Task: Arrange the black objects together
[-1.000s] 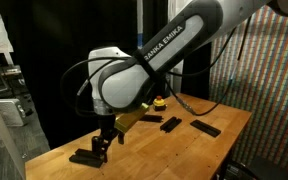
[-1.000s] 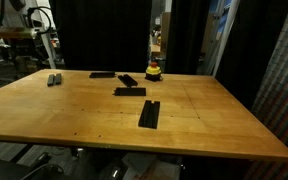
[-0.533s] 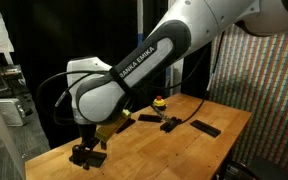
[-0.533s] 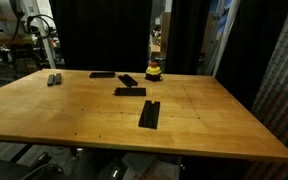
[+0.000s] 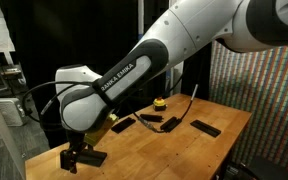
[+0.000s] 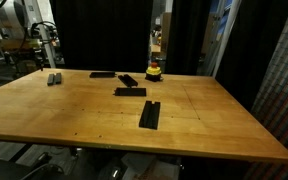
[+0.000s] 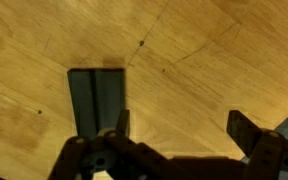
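I have only bare wood between my gripper's fingers, so I will move it to the left in the wrist view and lower it astride the flat black bar beside it.
Several black objects, flat matte bars, lie on the wooden table [image 5: 199, 150]. In an exterior view, one bar [image 5: 91, 157] lies at the near left end, directly beside my gripper [image 5: 75, 158]. Others [image 5: 123, 124] [image 5: 170, 125] [image 5: 206, 128] lie farther back. In the wrist view that bar [image 7: 94, 100] appears dark grey. My gripper [image 7: 184, 128] stands open just above the wood. Its left finger [image 7: 122, 122] is at the bar's right edge, and only bare wood lies between the jaws. In an exterior view, bars [image 6: 104, 74] [image 6: 130, 92] [image 6: 150, 114] lie spread out; the gripper is at the upper left of that frame.
A small yellow object with a red top [image 5: 159, 102] [image 6: 154, 71] stands at the back among the bars. Black bars lie near the far left edge. Black curtains and a colourful panel [image 5: 259, 90] surround the table.
The arm has swung left and down along the table toward its near end. The gripper has come down beside the nearest bar and stayed open.
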Available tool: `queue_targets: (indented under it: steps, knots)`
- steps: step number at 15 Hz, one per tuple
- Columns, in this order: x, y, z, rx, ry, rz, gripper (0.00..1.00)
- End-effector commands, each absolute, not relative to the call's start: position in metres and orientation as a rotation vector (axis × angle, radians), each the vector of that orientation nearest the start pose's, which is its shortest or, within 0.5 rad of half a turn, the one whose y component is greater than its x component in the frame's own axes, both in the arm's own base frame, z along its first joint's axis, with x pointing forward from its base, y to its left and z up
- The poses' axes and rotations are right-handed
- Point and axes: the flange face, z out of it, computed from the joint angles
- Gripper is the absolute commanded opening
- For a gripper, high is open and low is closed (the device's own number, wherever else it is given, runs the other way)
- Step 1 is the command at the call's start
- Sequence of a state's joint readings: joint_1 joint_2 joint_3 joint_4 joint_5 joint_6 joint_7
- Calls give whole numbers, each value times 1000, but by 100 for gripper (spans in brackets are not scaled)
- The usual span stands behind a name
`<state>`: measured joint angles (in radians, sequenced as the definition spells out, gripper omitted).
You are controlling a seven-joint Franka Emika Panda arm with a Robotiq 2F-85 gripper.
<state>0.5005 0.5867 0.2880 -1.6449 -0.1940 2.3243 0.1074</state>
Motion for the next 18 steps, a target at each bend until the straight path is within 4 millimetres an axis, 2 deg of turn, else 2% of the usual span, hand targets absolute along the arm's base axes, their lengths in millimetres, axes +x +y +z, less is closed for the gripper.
queue_targets:
  steps: [1,11,18]
  knots:
    - [538,477,298,-2835,-1199,-244,100]
    - [594,460,246,-2869,-1164,-235,100]
    - [612,451,218,-2903,-1126,-210,100]
